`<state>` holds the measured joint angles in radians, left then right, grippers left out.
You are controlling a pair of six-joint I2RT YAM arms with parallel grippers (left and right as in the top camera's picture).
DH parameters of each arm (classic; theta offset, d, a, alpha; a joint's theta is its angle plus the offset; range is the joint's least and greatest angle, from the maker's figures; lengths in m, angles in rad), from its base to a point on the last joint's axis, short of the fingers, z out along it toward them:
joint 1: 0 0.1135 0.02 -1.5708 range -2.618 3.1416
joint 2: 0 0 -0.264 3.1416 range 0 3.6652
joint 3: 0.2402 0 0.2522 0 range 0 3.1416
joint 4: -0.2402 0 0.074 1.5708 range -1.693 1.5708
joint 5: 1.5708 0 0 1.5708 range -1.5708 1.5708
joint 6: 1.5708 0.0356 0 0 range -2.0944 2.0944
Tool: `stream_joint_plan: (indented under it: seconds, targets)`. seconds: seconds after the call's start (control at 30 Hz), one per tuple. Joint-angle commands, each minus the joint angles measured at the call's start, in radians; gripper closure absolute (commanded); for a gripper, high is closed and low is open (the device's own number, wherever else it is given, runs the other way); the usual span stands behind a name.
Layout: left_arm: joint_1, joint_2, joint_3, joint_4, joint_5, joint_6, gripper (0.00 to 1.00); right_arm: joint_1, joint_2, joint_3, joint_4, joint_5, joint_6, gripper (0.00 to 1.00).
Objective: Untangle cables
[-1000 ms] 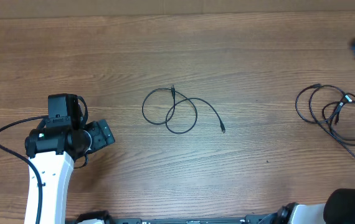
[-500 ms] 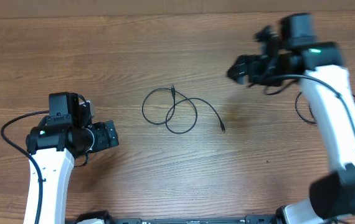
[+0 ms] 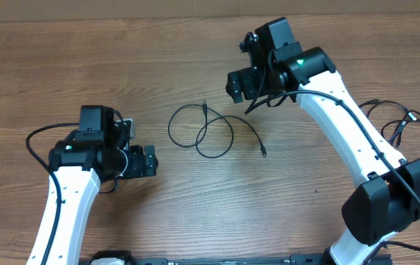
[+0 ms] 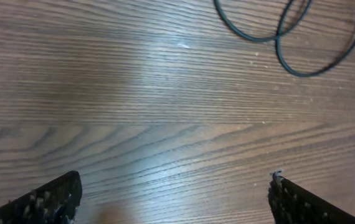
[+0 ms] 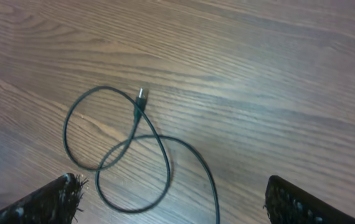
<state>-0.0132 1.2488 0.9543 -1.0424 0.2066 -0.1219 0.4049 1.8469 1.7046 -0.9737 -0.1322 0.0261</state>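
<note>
My right gripper is going down next onto the part of the middle cable on the near side [image 3: 213,157] [image 5: 132,212] of the coils' crossing, as it runs alone, clear of the plug.
A thin black cable [image 3: 210,131] lies looped in two crossing coils at the table's middle, with small plugs at both ends. It also shows in the right wrist view [image 5: 141,149] and its coils at the top of the left wrist view [image 4: 289,37]. A second bunch of thin black cables [image 3: 401,136] lies at the right edge. My left gripper [image 3: 145,162] is open and empty, left of the middle cable. My right gripper [image 3: 241,87] is open and empty, above the table just right of and behind the middle cable.
The wooden table [image 3: 195,44] has a pale strip along its far edge. The right arm [image 3: 350,140] stretches from the front right across to the middle. The left arm [image 3: 63,206] stands at the front left.
The right arm has swung in from the right to beside the middle cable. The left gripper has moved right, toward the cable. The cables have not moved.
</note>
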Motion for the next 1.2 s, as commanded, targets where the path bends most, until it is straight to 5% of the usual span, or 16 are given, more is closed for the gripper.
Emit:
stream_joint_plan:
  seconds: [0.0, 0.17, 0.37, 0.93, 1.17]
  targets:
    - [-0.019, 0.008, -0.003, 0.003, 0.01, 0.021, 0.04, 0.043, 0.05, 0.013, 0.023, 0.019, 0.002, 0.07]
    - [-0.02, 0.008, -0.003, 0.003, 0.0, 0.021, 0.03, 0.075, 0.166, 0.013, 0.028, 0.019, -0.005, 0.12]
    - [-0.02, 0.008, -0.003, 0.003, 0.0, 0.021, 0.03, 0.107, 0.267, 0.011, 0.027, 0.019, 0.003, 0.3]
    - [-0.02, 0.008, -0.003, 0.003, 0.0, 0.021, 0.02, 0.134, 0.394, -0.016, 0.019, 0.02, 0.082, 0.39]
    - [-0.02, 0.008, -0.003, 0.003, 0.001, 0.021, 0.02, 0.134, 0.394, -0.061, 0.018, 0.019, 0.083, 0.75]
